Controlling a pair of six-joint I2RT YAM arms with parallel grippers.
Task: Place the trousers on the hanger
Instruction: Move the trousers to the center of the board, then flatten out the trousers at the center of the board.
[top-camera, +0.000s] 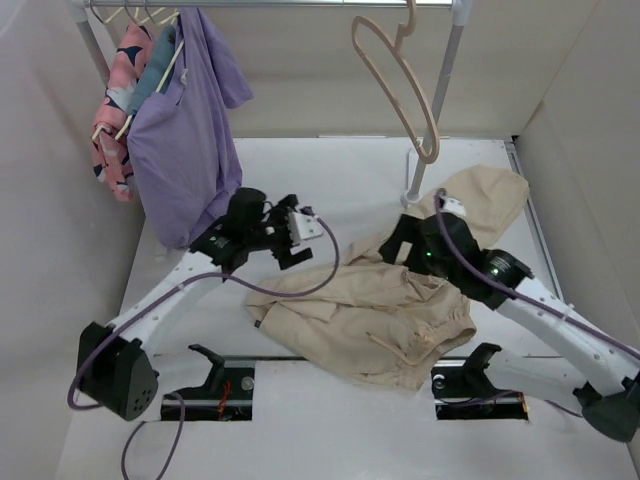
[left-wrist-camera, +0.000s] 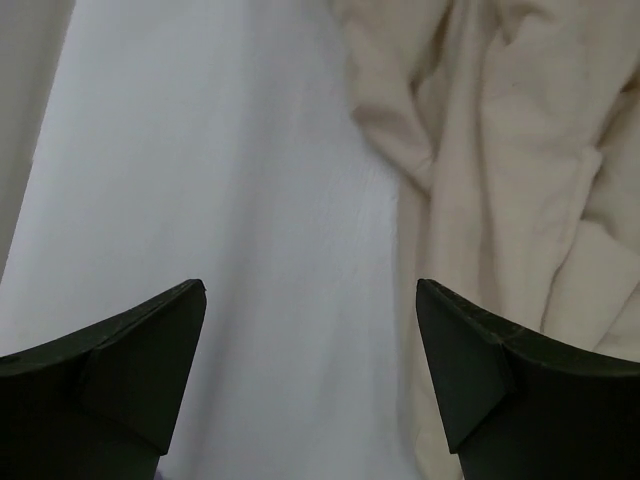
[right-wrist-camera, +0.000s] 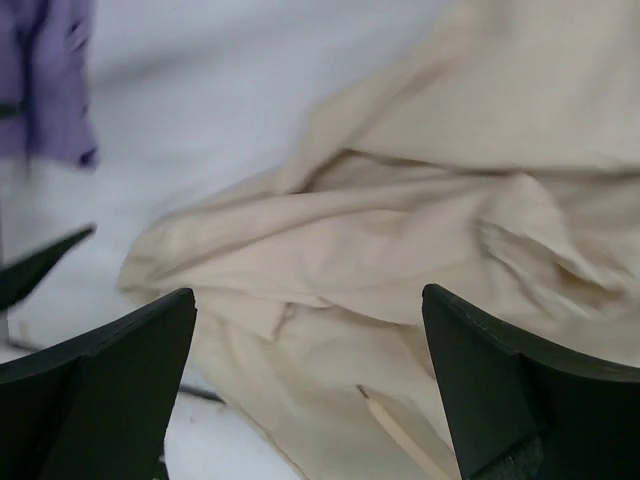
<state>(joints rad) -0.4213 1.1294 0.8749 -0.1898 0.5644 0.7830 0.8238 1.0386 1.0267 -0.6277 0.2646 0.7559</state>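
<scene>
I will move my left gripper to the right in the top view, across the trousers (top-camera: 370, 310) and down onto the bunched leg end of the trousers, because the folds stand up there.
The cream-beige trousers (top-camera: 370, 310) lie crumpled on the white table, one leg reaching to the back right. The pale beige-pink hanger (top-camera: 400, 85) hangs bare by its hook from the rail at the top. My left gripper (top-camera: 300, 240) is open and empty, just behind the trousers' left part. In the left wrist view, my left gripper (left-wrist-camera: 310, 300) is over bare table with the cloth (left-wrist-camera: 500, 150) by the right finger. My right gripper (top-camera: 390, 248) is open and empty over the trousers' middle. In the right wrist view, my right gripper (right-wrist-camera: 310, 300) has folds (right-wrist-camera: 450, 200) below it.
A purple shirt (top-camera: 185, 130) and a pink patterned garment (top-camera: 115, 100) hang on wooden hangers at the rail's left end. The shirt's hem shows in the right wrist view (right-wrist-camera: 50, 80). The rail's metal post (top-camera: 435, 110) stands behind the trousers. Walls close in both sides.
</scene>
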